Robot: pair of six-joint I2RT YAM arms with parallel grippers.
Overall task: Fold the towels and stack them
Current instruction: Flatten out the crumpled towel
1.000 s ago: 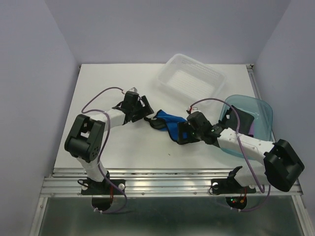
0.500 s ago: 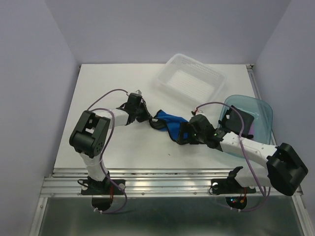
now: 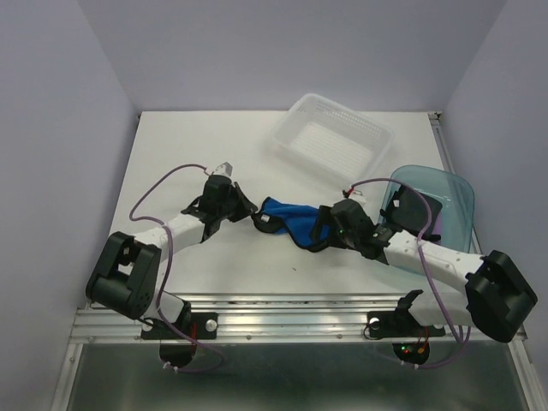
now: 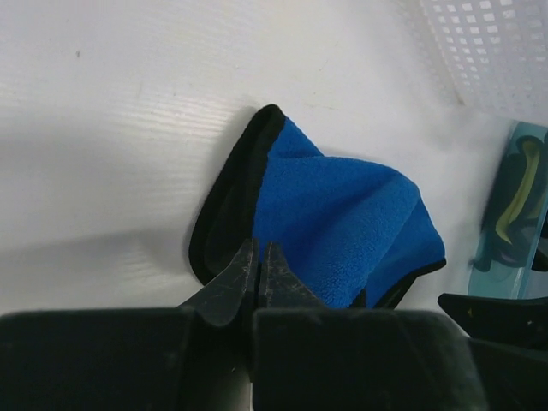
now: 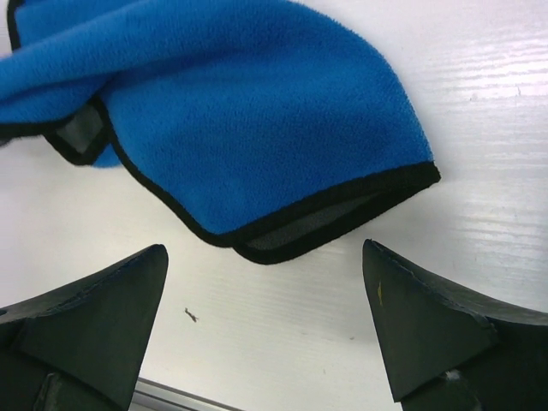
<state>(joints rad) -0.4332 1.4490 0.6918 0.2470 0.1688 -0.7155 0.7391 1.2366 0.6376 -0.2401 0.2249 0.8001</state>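
Observation:
The tabletop is bare behind the left gripper and to its left in the top view, so the robot should lift, pull the crumpled towel open there and release it.
A bright blue towel with dark edging lies crumpled on the white table between my two arms. My left gripper is shut on the dark edging at its left end; in the left wrist view the fingertips meet over the black border of the towel. My right gripper stands open at the towel's right end. In the right wrist view its gripper sits just short of the towel's folded corner, touching nothing. More towels, black and purple, lie in the tray.
A translucent blue-green tray sits at the right, behind my right arm, and shows at the edge of the left wrist view. A white perforated basket stands tilted at the back centre. The table's metal front rail runs below.
My left gripper has shut on the towel's left edge and drawn back to the left, pulling that end a little with it. The right gripper stays open and has edged to the right.

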